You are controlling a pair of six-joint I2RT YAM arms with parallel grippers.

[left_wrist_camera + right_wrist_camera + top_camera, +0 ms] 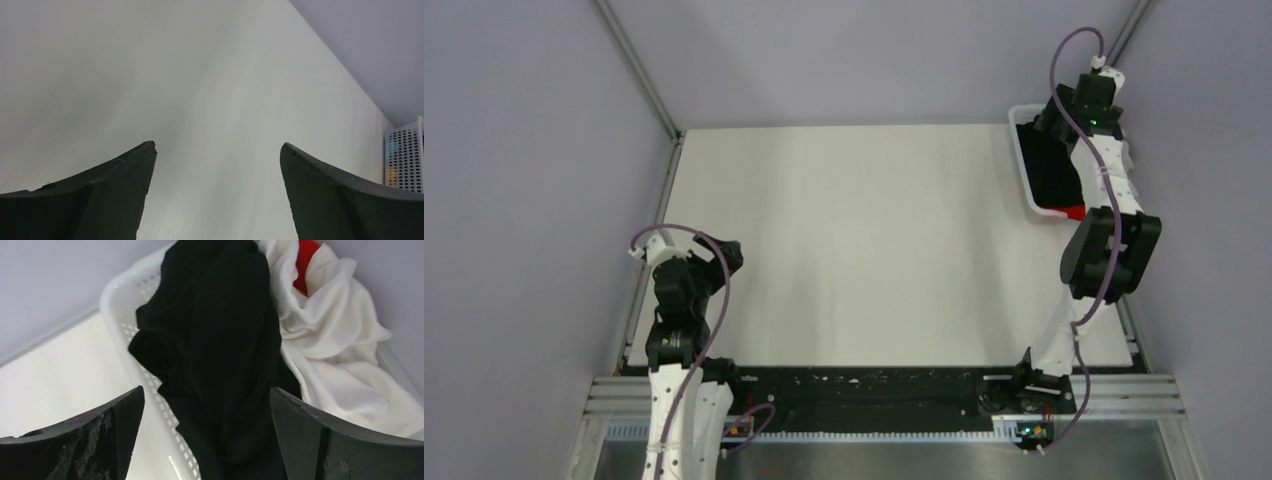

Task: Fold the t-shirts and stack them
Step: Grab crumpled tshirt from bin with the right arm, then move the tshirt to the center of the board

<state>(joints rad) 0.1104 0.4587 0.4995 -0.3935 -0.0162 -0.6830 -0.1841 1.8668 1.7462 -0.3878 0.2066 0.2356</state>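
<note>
My right gripper moves down into the basket (pixel 1026 175) onto the middle of the black t-shirt next. It then closes on the t-shirt, since that bunched cloth lies uncovered between its open fingers.
A crumpled black t-shirt (pixel 220 335) fills the left side of the white lattice basket (pixel 122 315) and lies inside its rim. Beside it in the basket lies a white t-shirt (pixel 330 340) with a bit of red cloth (pixel 304 265) at the top. My right gripper (pixel 206 392) hovers open over the black t-shirt, its fingers wide apart and holding nothing. From above, the right arm reaches over the basket (pixel 1026 175) at the table's far right, where black cloth (pixel 1049 165) and red cloth (pixel 1076 211) show. My left gripper (pixel 217 147) is open over bare table, near the left edge.
The white table (pixel 864 240) stretches between the arms. The basket (pixel 406 160) shows at the right edge of the left wrist view. Grey walls and metal frame rails (pixel 639 70) enclose the table at the back and sides.
</note>
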